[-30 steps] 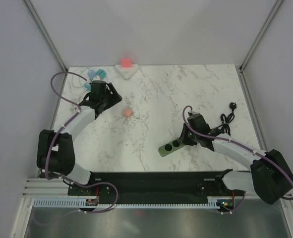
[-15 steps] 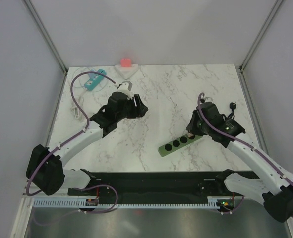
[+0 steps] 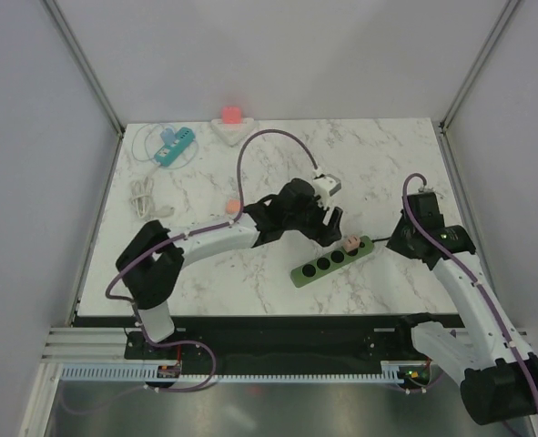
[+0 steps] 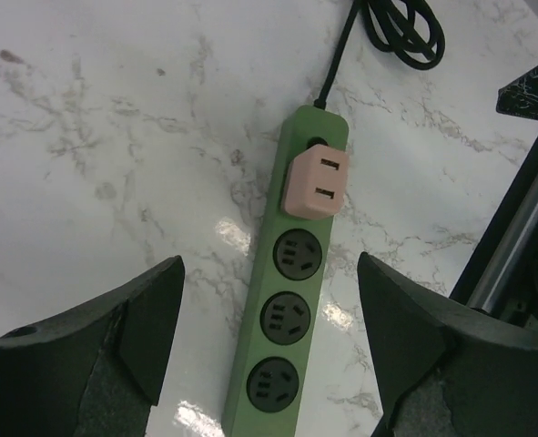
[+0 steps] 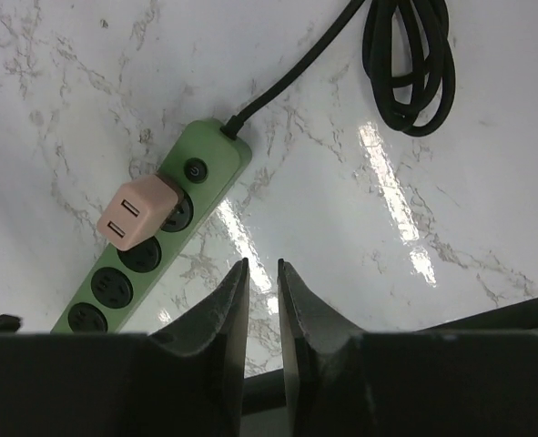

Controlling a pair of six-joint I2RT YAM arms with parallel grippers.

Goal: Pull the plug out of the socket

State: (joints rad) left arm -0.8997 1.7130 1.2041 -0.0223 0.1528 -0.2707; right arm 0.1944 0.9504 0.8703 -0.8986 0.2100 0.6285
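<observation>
The pink plug (image 3: 350, 243) (image 4: 314, 182) sits below my left gripper's fingers and to their right in the top view. Next, the gripper moves along the green power strip and down over the plug.
A green power strip (image 3: 328, 264) lies at the table's right front, with a pink plug (image 3: 350, 243) seated in the socket nearest its cord end. My left gripper (image 3: 328, 223) hovers just above and left of the plug, open and empty. In the left wrist view the strip (image 4: 291, 309) runs between my open left gripper (image 4: 269, 269), with the plug (image 4: 314, 182) ahead of the fingertips. My right gripper (image 3: 403, 241) is slightly open and empty, right of the strip. The right wrist view shows the slightly open gripper (image 5: 262, 266), the plug (image 5: 137, 214) and the strip (image 5: 150, 264) to its left.
The strip's black cord coils at the right (image 5: 410, 64). A teal power strip (image 3: 175, 146) and a white cable (image 3: 143, 196) lie at the far left. A red block on a white holder (image 3: 232, 118) stands at the back edge. A small pink piece (image 3: 234, 206) lies by my left arm.
My left arm has swung from the far left across the table to above the green strip. My right arm has drawn back from the strip to the right.
</observation>
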